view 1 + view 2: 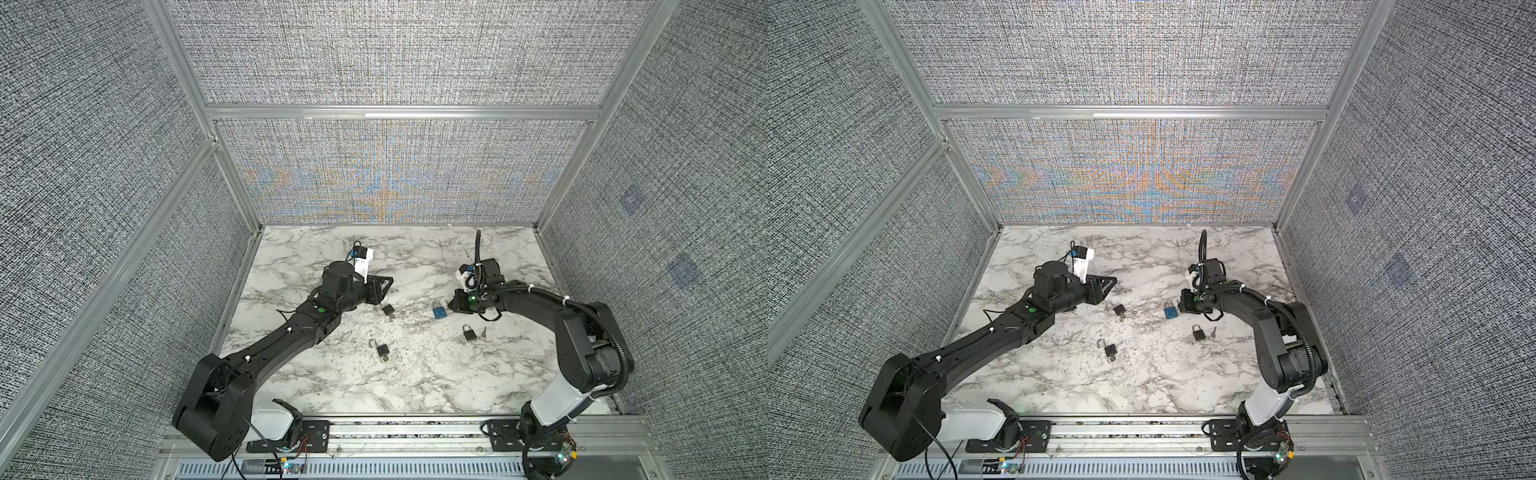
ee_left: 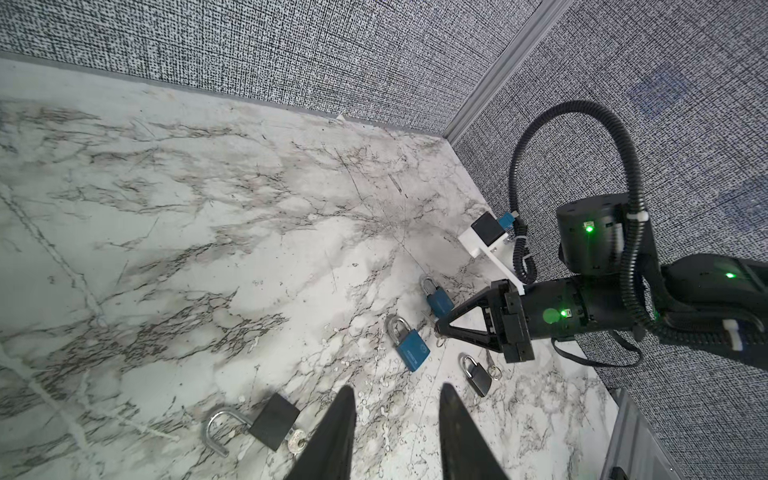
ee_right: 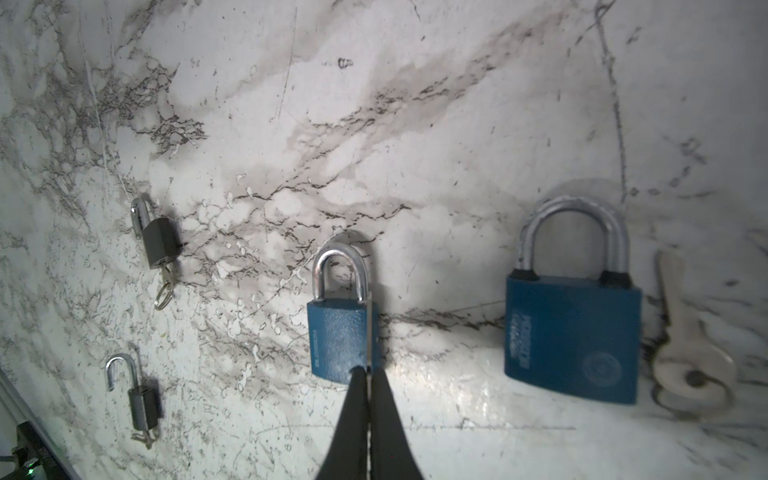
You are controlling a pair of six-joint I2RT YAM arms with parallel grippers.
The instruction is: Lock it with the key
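My right gripper will next stay low over the bare marble beside the small blue padlock and open its fingers to let go of the thin silver key point(image 3: 368, 332).
In the right wrist view my right gripper point(image 3: 368, 370) is shut on a thin silver key point(image 3: 368, 332), seen edge-on. The key's blade lies across a small blue padlock point(image 3: 343, 328) with a closed shackle. A nearer blue padlock point(image 3: 571, 332) lies beside a loose key point(image 3: 690, 365). In both top views this gripper point(image 1: 450, 302) hangs low over a blue padlock point(image 1: 439, 311). My left gripper point(image 2: 397, 399) is open and empty above the marble, next to a black padlock point(image 2: 274, 422) with an open shackle and a key in it.
Two more black padlocks lie on the marble table point(image 1: 415, 386): one with an open shackle point(image 1: 382, 350), one with a key beside it point(image 1: 469, 332). Fabric walls with aluminium posts point(image 1: 249, 216) close in the back and both sides.
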